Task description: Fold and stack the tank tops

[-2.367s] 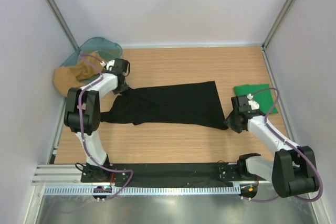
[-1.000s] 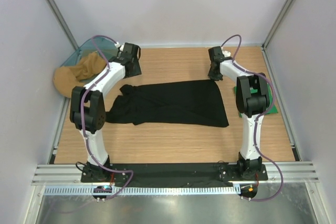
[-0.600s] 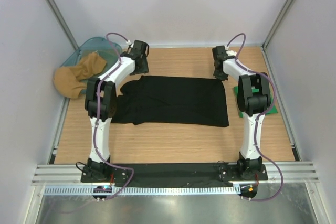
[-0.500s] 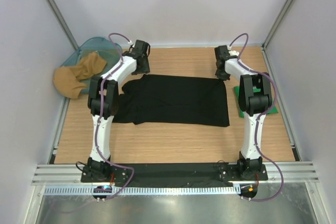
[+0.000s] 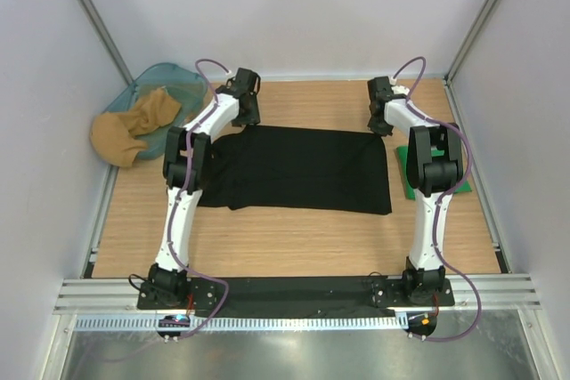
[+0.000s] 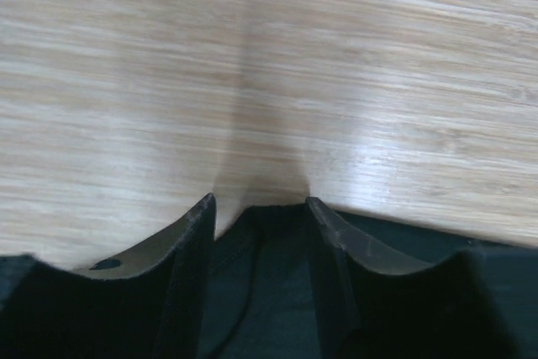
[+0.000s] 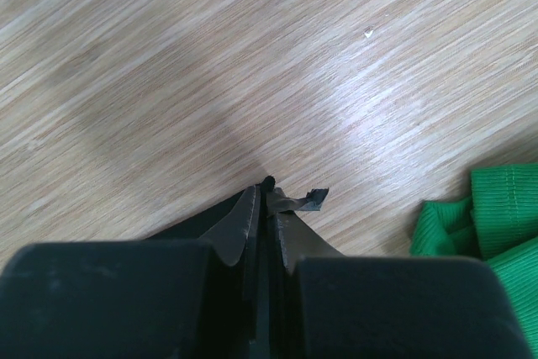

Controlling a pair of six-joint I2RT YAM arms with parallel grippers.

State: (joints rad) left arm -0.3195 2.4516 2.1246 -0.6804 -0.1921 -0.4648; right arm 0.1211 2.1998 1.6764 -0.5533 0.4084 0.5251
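Observation:
My right gripper is holding the pinched corner of the black tank top, which lies spread flat. It will next carry that corner back over the black tank top and let go just short of the tank top's near corner (image 5: 380,192).
A black tank top (image 5: 303,171) lies spread flat across the middle of the wooden table. My left gripper (image 5: 248,117) is at its far left corner; the left wrist view shows that gripper (image 6: 259,203) with bunched black fabric (image 6: 269,292) filling the gap between its fingers. My right gripper (image 5: 383,124) is at the far right corner, and close up it (image 7: 269,187) is pinched shut on a thin edge of the black cloth (image 7: 187,229). A folded green tank top (image 5: 460,177) lies at the right, partly hidden behind the right arm, and shows again as green fabric (image 7: 496,216) in the right wrist view.
A teal basket (image 5: 174,77) sits in the back left corner with a tan cloth (image 5: 129,131) spilling out of it. White walls with metal posts close in on three sides. A black rail (image 5: 285,291) carries the arm bases along the near edge.
Both grippers moved toward the back of the table, pulling the black tank top's far edge with them. The left one also shifted right. The cloth now lies flatter and more squared.

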